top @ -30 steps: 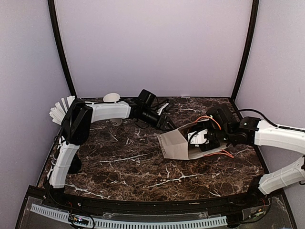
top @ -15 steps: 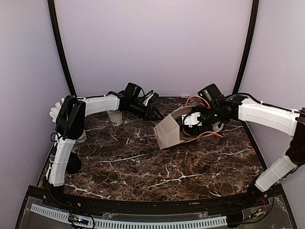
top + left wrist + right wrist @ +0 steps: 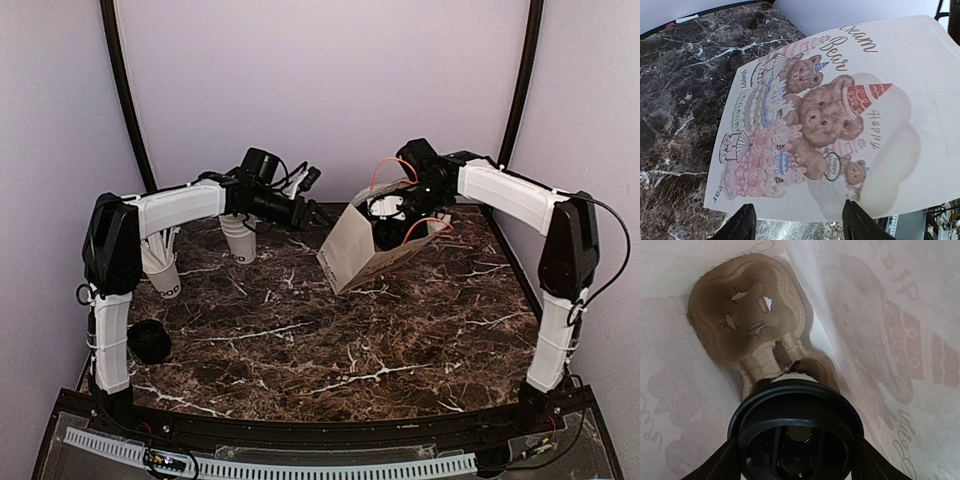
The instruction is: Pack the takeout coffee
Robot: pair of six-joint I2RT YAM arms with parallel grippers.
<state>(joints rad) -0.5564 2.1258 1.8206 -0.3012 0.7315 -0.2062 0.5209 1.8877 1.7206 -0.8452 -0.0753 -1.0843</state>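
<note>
My right gripper moves back and down next, tilting upright, and releases the coffee point(image 3: 796, 432) in the carrier's half-hidden pocket point(image 3: 816, 369), which lies below it.
The takeout coffee point(image 3: 796, 432) shows in the right wrist view as a round black lid with a sliver of white cup below it. My right gripper point(image 3: 796, 460) is shut on it, one finger against each side of the lid, deep inside the paper bag point(image 3: 350, 250). A brown cardboard cup carrier point(image 3: 747, 315) lies at the bag's bottom, just past the cup. In the top view the bag stands tilted at the back of the table, with the right gripper point(image 3: 397, 222) in its mouth. My left gripper point(image 3: 800, 225) is open beside the bag's teddy-bear printed face point(image 3: 830, 115), holding nothing.
A white cup with paper-wrapped straws point(image 3: 160, 268) stands at the left. A stack of nested white cups point(image 3: 238, 240) sits behind it, under the left arm. Black lids point(image 3: 148, 340) lie near the left arm's base. The back wall is close behind the bag.
The left arm has lifted, and both arms have swung toward the back wall. The bag has gone from lying on its side to tilted upright, with the right gripper still inside. The left jaws have widened slightly.
</note>
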